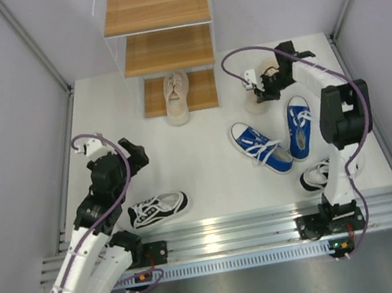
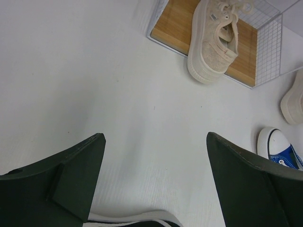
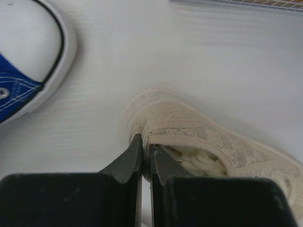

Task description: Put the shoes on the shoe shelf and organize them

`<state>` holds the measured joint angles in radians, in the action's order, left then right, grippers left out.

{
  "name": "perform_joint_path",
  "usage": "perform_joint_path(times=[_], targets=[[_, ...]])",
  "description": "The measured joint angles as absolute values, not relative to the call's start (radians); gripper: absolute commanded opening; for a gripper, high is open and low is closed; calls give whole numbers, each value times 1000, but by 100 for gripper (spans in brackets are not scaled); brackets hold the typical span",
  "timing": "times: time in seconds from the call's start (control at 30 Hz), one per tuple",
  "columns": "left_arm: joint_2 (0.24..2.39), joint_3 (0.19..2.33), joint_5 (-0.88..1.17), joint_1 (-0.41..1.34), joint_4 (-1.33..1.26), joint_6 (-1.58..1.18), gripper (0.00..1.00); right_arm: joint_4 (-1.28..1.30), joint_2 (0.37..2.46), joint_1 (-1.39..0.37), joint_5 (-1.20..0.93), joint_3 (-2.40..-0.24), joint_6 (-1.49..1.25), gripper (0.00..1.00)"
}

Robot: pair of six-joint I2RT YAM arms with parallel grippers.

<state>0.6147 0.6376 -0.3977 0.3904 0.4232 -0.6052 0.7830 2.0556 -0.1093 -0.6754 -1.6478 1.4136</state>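
My right gripper carries the second beige shoe to the left in the top view next and releases it on the bottom board's bare part point(image 1: 204, 90), since its mate lies alongside.
The shoe shelf point(image 1: 164, 50) stands at the back centre. One beige shoe point(image 1: 177, 97) lies on its bottom board, heel pointing out; it also shows in the left wrist view point(image 2: 215, 40). My right gripper point(image 1: 270, 86) is shut on the heel collar of the second beige shoe point(image 3: 189, 125) point(image 1: 254, 103), right of the shelf. Two blue shoes point(image 1: 261, 147) point(image 1: 299, 126) lie on the table in the right middle. One black-and-white shoe point(image 1: 158, 208) lies near the front left, the other point(image 1: 316, 175) sits partly behind the right arm. My left gripper point(image 1: 134, 157) is open and empty above the table point(image 2: 155, 137).
White wire sides frame the shelf point(image 2: 270, 52). Grey walls close in the table on the left, right and back. A metal rail point(image 1: 218, 230) runs along the front edge. A blue shoe's toe point(image 3: 28, 52) lies just left of the right gripper point(image 3: 146, 142).
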Motion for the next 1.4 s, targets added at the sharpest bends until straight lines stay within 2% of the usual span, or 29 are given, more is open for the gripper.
perform_joint_path(times=[0.17,0.47,0.6,0.73,0.87,1.03,1.4], targets=[[595,627,-393,390,420,-608,93,923,1907,-90,-705,-1558,1460,0],[594,626,-371,390,411,-589,94,1279,1583,-109,-803,-1540,1688,0],[594,626,-362,390,406,-572,94,1309,1438,-196,-792,-1420,1732,0],[594,625,-356,390,401,-558,94,1356,1360,-369,-777,-1335,1716,0],[601,624,-352,390,390,-547,94,1377,1353,-514,-780,-1328,1654,0],[596,618,-340,390,381,-547,94,1372,1416,-613,-779,-1375,1602,0],[484,581,-335,390,375,-567,94,1181,1776,-632,-710,-1642,1515,0]])
